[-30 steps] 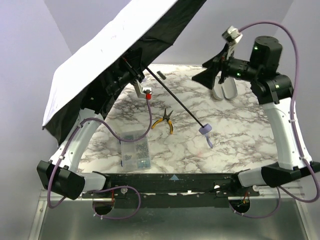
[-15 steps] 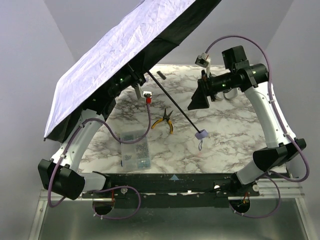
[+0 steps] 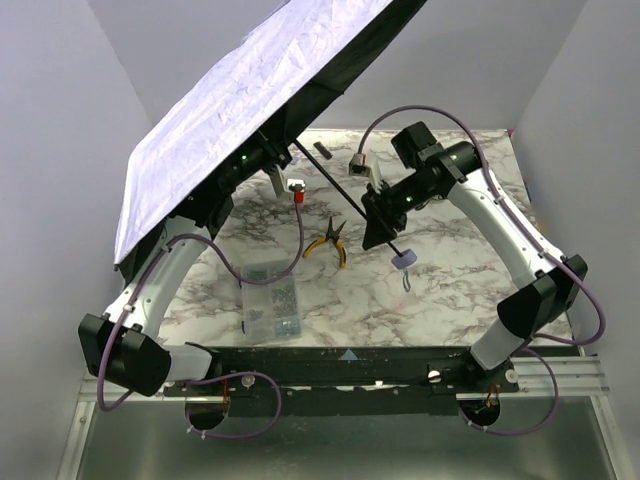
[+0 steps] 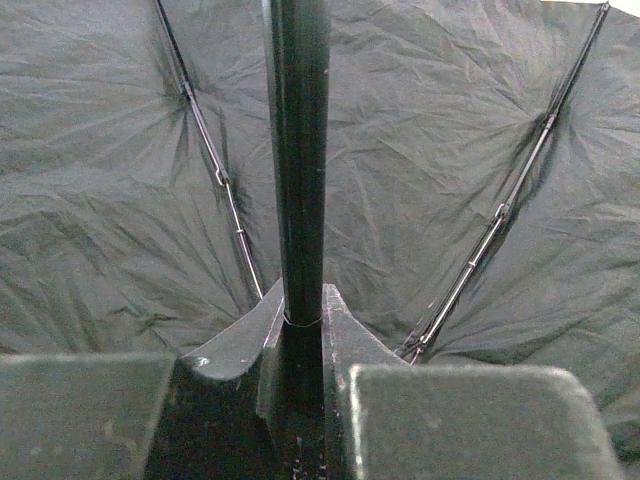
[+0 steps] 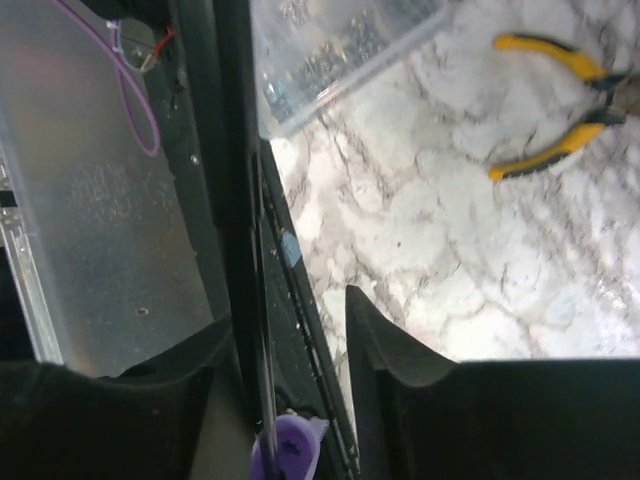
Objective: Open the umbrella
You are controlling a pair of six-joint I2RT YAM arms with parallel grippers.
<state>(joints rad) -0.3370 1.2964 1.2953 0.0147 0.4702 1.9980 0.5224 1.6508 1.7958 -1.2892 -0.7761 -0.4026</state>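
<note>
The umbrella's ribs are only partly spread and the canopy lining is still slack, so the left gripper will next move gently outward along the black stem, toward the canopy lining, and only then open its fingers to let go of the stem.
The umbrella stands open, its pale lavender-white canopy [image 3: 240,110] tilted over the table's back left, black lining [image 4: 450,150] facing the table. My left gripper [image 4: 303,320] is shut on the black shaft [image 4: 298,150] close under the canopy. The thin shaft [image 3: 345,200] slants down to the right and ends in the small lavender handle [image 3: 404,262], which hangs above the table. My right gripper [image 3: 378,232] straddles the shaft just above the handle [image 5: 285,450]. Its jaws are apart, with the shaft [image 5: 255,390] lying against the left finger [image 5: 215,350].
Yellow-handled pliers [image 3: 328,243] lie mid-table below the shaft. A clear plastic parts box [image 3: 270,308] sits near the front left. A small dark object [image 3: 322,151] lies at the back edge. The canopy overhangs the left arm and the table's left side.
My right arm swung in from the back right to the shaft by the handle, and its jaws narrowed. The left gripper kept its hold while the canopy tilted slightly.
</note>
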